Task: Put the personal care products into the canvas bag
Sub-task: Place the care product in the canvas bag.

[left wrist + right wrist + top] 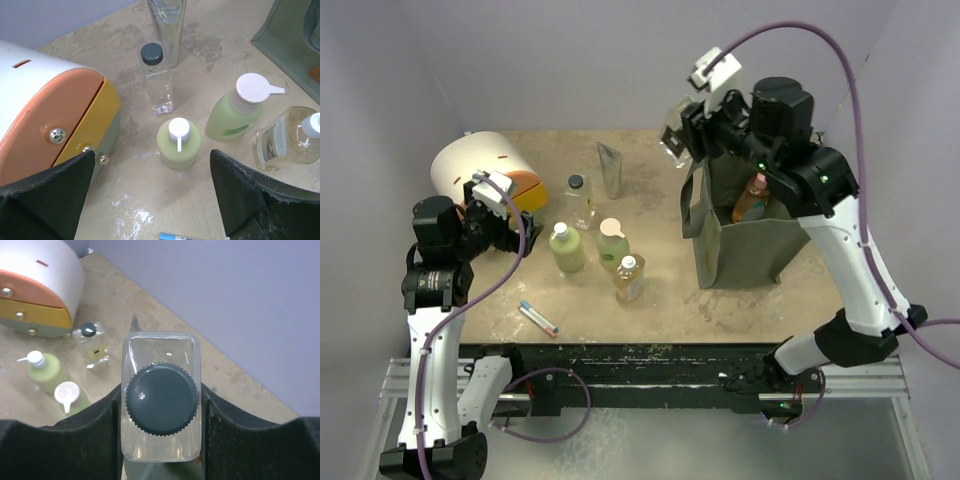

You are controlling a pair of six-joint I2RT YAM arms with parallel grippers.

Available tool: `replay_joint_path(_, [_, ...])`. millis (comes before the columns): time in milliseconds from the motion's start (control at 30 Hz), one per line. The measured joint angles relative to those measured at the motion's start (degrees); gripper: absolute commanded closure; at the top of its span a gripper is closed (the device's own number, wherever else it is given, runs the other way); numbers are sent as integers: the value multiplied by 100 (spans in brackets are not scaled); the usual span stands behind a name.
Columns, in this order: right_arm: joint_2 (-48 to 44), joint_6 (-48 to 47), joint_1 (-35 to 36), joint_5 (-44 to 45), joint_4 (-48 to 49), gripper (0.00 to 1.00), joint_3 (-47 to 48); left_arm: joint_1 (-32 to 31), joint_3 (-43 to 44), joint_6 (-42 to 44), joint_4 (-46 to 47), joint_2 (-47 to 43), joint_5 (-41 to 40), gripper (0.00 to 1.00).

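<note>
The right gripper moves toward the right in the top view and down into the bag beside the orange bottle (752, 198) next, then releases its clear bottle, which hangs above the bag's rim.
My right gripper (161, 405) is shut on a clear bottle with a black cap (161, 400), held high over the left rim of the olive canvas bag (745, 245). An orange bottle (752, 198) stands inside the bag. On the table stand another clear black-capped bottle (156, 80), a round pale green pump bottle (178, 145), a pale green white-capped bottle (235, 112), an amber bottle (290, 140) and a silver tube (167, 25). My left gripper (152, 165) hangs open just short of the pump bottle, holding nothing.
A white and orange domed box (480, 175) sits at the far left, close to my left gripper's left finger. A thin pen with red and blue marks (538, 317) lies near the front edge. Purple walls close in the back and sides.
</note>
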Motion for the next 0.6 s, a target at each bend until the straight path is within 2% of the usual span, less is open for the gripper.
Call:
replay_joint_path(133, [-444, 33, -601, -35, 33, 100, -262, 0, 0, 0, 0, 0, 48, 1])
replay_joint_path(300, [-1169, 83, -1523, 72, 118, 100, -1086, 0, 0, 0, 2, 2, 116, 1])
replay_joint_path(600, [-1956, 334, -2343, -149, 240, 100, -2586, 0, 0, 2, 7, -20, 214, 1])
